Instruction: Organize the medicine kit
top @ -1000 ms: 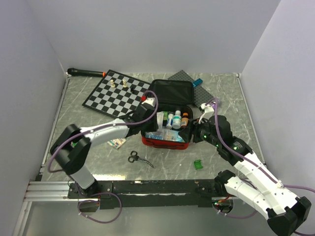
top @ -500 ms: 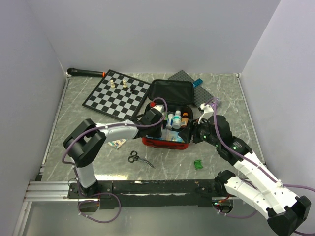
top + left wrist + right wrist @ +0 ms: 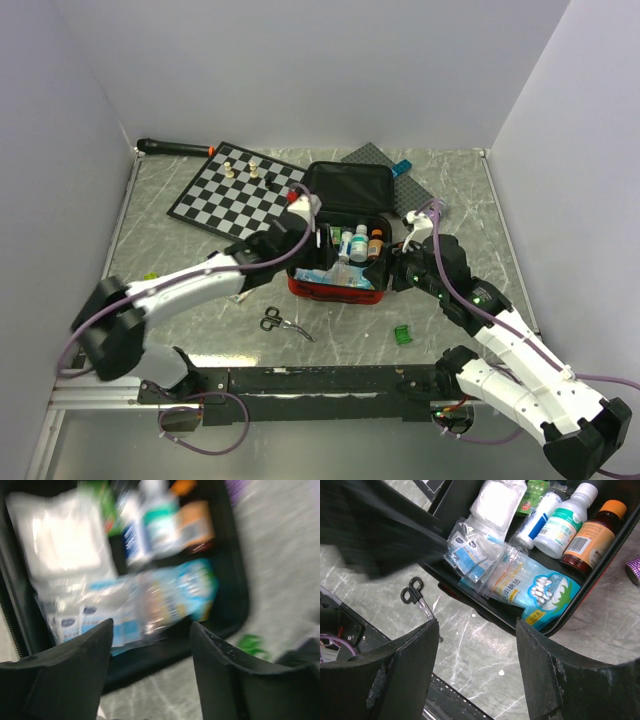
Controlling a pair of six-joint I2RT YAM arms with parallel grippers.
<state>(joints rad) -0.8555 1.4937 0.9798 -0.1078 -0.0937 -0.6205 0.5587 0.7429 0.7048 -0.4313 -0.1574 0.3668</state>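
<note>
I will bring my right gripper across, back and down onto the scissors' metal blades, because they are below it and to its left in the top view.
The medicine kit point(image 3: 335, 288) lies open mid-table, red outside, its black-lined lid point(image 3: 347, 186) folded back. Inside are a white gauze pack point(image 3: 495, 502), small bottles point(image 3: 565, 520), a brown bottle point(image 3: 592, 530), clear sachets and a blue cotton-swab bag point(image 3: 540, 587). My left gripper point(image 3: 305, 248) hovers over the kit's left rim, open and empty. Its blurred wrist view point(image 3: 150, 630) looks down on the swab bag point(image 3: 175, 595) and the kit's wall point(image 3: 235, 580). My right gripper point(image 3: 393, 272) is open and empty at the kit's right front corner, above its near rim point(image 3: 485, 617).
Black-handled scissors point(image 3: 280, 322) lie in front of the kit and also show in the right wrist view point(image 3: 415, 592). A small green piece point(image 3: 402, 335) lies at front right. A packet point(image 3: 238, 291) lies left of the kit. A chessboard point(image 3: 240, 185), a grey plate point(image 3: 400, 175) and a black tool point(image 3: 175, 147) are behind.
My left arm has swung: its elbow has dropped towards the front left and its gripper has shifted over the kit's left side. The right arm has not moved.
</note>
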